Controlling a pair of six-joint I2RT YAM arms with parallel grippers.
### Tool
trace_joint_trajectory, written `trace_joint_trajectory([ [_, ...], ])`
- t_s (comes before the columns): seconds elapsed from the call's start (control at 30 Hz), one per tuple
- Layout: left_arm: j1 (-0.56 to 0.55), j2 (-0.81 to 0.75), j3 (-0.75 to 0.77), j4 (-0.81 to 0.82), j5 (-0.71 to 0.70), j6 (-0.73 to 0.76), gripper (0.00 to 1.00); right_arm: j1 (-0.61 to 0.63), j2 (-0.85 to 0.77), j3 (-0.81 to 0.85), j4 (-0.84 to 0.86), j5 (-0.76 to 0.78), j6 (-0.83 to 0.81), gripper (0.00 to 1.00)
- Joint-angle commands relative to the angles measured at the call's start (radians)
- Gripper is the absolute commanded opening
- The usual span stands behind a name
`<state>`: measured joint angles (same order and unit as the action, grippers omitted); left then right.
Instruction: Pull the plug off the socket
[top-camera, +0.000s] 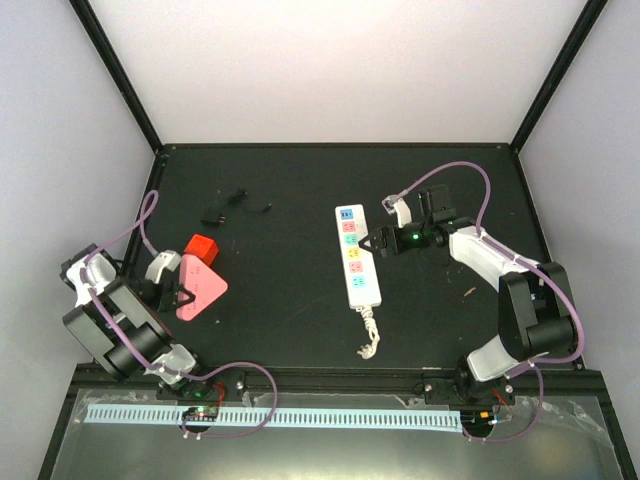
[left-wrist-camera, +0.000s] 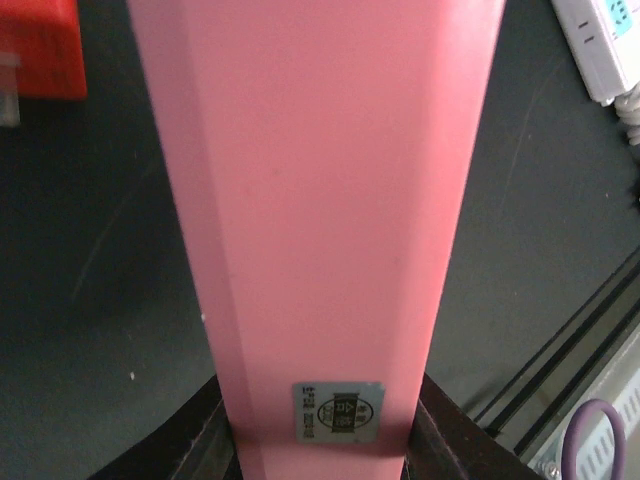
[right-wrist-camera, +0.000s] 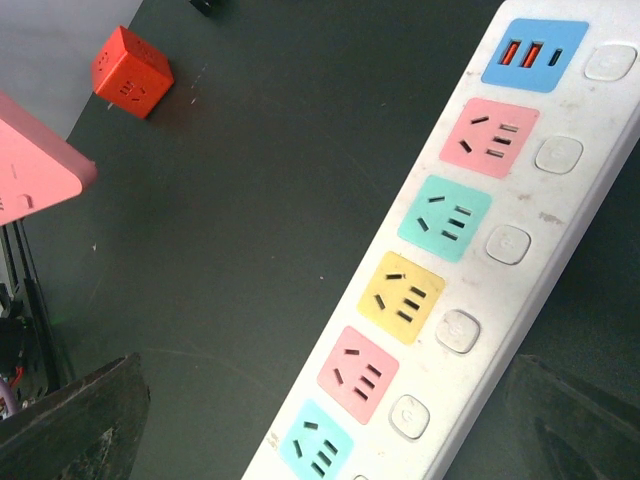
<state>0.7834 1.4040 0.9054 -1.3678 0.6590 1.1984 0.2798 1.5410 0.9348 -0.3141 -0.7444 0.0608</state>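
Observation:
I should next draw my left gripper back and down to release the pink block (left-wrist-camera: 320, 200) on the clear patch of bare tabletop below it, toward my base.
The socket, a long white power strip (top-camera: 356, 255) with pastel outlet faces, lies in the middle of the black table. Its frayed cord stub (top-camera: 370, 335) points toward me. In the right wrist view (right-wrist-camera: 470, 250) all the outlet faces that show are empty. My right gripper (top-camera: 372, 243) is open, its fingers spread wide on either side of the strip, with nothing between them. Small black pieces (top-camera: 212, 214), one like a plug, lie loose at the far left. My left gripper (top-camera: 185, 290) is shut on a pink triangular block (left-wrist-camera: 320, 200).
A red cube (top-camera: 202, 247) sits just beyond the pink block and shows in the right wrist view (right-wrist-camera: 130, 70). Another small black piece (top-camera: 238, 196) lies near the plug-like one. Black frame posts rise at the table's far corners. A rail runs along the near edge (top-camera: 330, 380).

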Motion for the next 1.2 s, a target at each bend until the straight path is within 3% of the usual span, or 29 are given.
trace_joint_trajectory([
  [0.0,0.047,0.018,-0.046,-0.005,-0.046,0.079,0.02,0.001,0.012,-0.008,0.026,-0.018,-0.013,1.0],
  [0.5,0.119,0.211,-0.12,0.116,-0.11,0.028,0.03,0.001,0.027,-0.01,0.026,0.001,-0.017,1.0],
  [0.77,0.157,0.224,-0.118,0.181,-0.121,-0.02,0.28,0.001,0.038,-0.007,0.029,0.001,-0.012,1.0],
  [1.17,0.161,0.23,-0.102,0.246,-0.108,-0.104,0.41,0.001,0.031,-0.012,0.031,-0.003,-0.01,1.0],
])
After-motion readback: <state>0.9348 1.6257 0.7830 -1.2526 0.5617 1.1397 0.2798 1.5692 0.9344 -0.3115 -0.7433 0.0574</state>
